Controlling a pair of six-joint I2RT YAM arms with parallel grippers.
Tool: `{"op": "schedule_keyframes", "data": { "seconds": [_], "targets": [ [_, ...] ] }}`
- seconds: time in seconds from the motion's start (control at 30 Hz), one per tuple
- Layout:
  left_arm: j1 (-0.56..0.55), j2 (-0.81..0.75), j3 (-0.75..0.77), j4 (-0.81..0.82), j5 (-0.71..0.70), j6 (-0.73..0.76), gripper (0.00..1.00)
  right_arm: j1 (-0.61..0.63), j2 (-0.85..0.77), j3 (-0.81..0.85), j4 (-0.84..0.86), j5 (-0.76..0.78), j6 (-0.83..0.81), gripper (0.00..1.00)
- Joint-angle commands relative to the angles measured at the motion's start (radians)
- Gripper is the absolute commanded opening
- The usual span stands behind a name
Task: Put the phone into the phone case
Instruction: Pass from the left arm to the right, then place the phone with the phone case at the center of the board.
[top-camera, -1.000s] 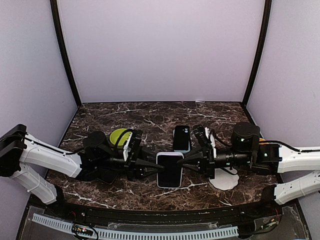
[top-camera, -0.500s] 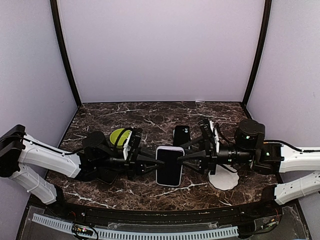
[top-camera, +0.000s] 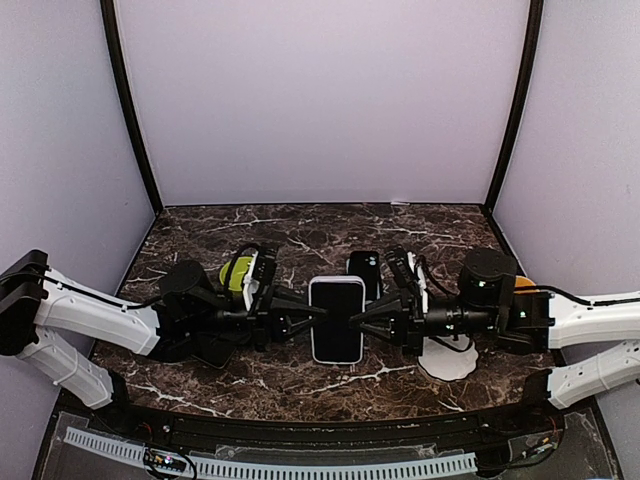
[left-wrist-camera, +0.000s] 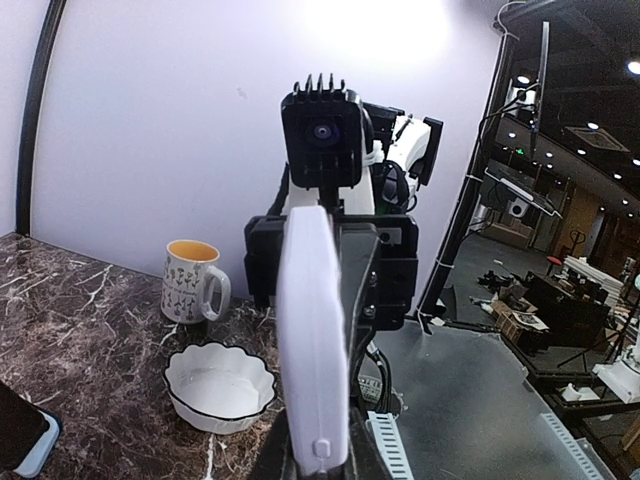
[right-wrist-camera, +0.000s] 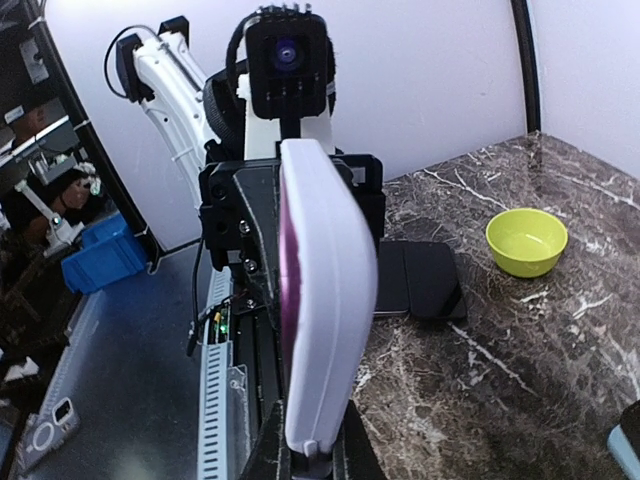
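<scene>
The phone is inside. My right gripper will first tilt downward to lower the case (top-camera: 336, 320) flat onto the marble beside the white scalloped bowl and release the case's edge.
The phone case (top-camera: 336, 320) is pale lavender-white and hangs above the table's middle, pinched between both grippers. A dark glossy face fills its rim in the top view, so the phone appears to sit inside it. My left gripper (top-camera: 314, 313) is shut on its left long edge, and my right gripper (top-camera: 359, 319) is shut on its right long edge. In the left wrist view the case (left-wrist-camera: 312, 340) stands edge-on in my left gripper (left-wrist-camera: 320, 462). The right wrist view shows the same case (right-wrist-camera: 322, 300), with a purple sheen on one side, in my right gripper (right-wrist-camera: 315, 462).
A second dark handset with a light-blue rim (top-camera: 364, 275) lies flat just behind the held case. A green bowl (top-camera: 238, 272) sits behind the left arm. A white scalloped bowl (top-camera: 448, 362) and a patterned mug (left-wrist-camera: 192, 280) stand by the right arm. A black pad (right-wrist-camera: 420, 280) lies under the left arm.
The case has shifted slightly back and left. The right gripper opened wide half a second ago and has shut on the case again. The left gripper has tightened on it.
</scene>
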Motion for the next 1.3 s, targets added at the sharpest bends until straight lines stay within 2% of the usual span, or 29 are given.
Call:
{"op": "schedule_keyframes", "data": {
  "seconds": [0.0, 0.07, 0.1, 0.17, 0.23, 0.4, 0.57, 0.77, 1.03, 1.27],
  "targets": [
    [-0.008, -0.056, 0.003, 0.055, -0.021, 0.005, 0.00, -0.006, -0.011, -0.001, 0.042, 0.045, 0.028, 0.00],
    [-0.008, -0.078, -0.001, -0.003, -0.110, 0.006, 0.12, -0.007, -0.024, 0.002, 0.016, 0.095, 0.049, 0.00],
    [-0.008, -0.087, -0.007, -0.027, -0.192, 0.006, 0.32, -0.007, -0.029, 0.007, -0.010, 0.139, 0.073, 0.00],
    [-0.008, -0.126, -0.022, -0.108, -0.317, 0.018, 0.53, -0.012, -0.026, 0.028, -0.087, 0.202, 0.126, 0.00],
    [-0.008, -0.173, -0.034, -0.195, -0.413, 0.038, 0.61, -0.017, -0.010, 0.046, -0.143, 0.191, 0.188, 0.00],
    [-0.006, -0.292, -0.034, -0.485, -0.673, 0.032, 0.67, -0.027, 0.072, 0.067, -0.254, 0.172, 0.417, 0.00],
    [-0.003, -0.355, -0.033, -0.638, -0.800, 0.043, 0.69, -0.038, 0.191, 0.025, -0.164, 0.040, 0.613, 0.00],
    [0.000, -0.360, -0.019, -0.693, -0.811, 0.039, 0.69, -0.096, 0.272, -0.016, -0.155, -0.010, 0.692, 0.00],
    [0.002, -0.374, -0.026, -0.717, -0.818, 0.051, 0.69, -0.139, 0.363, -0.049, -0.157, 0.005, 0.717, 0.00],
    [0.004, -0.374, -0.027, -0.721, -0.831, 0.070, 0.69, -0.138, 0.446, 0.044, -0.356, 0.098, 0.646, 0.14]
  ]
}}
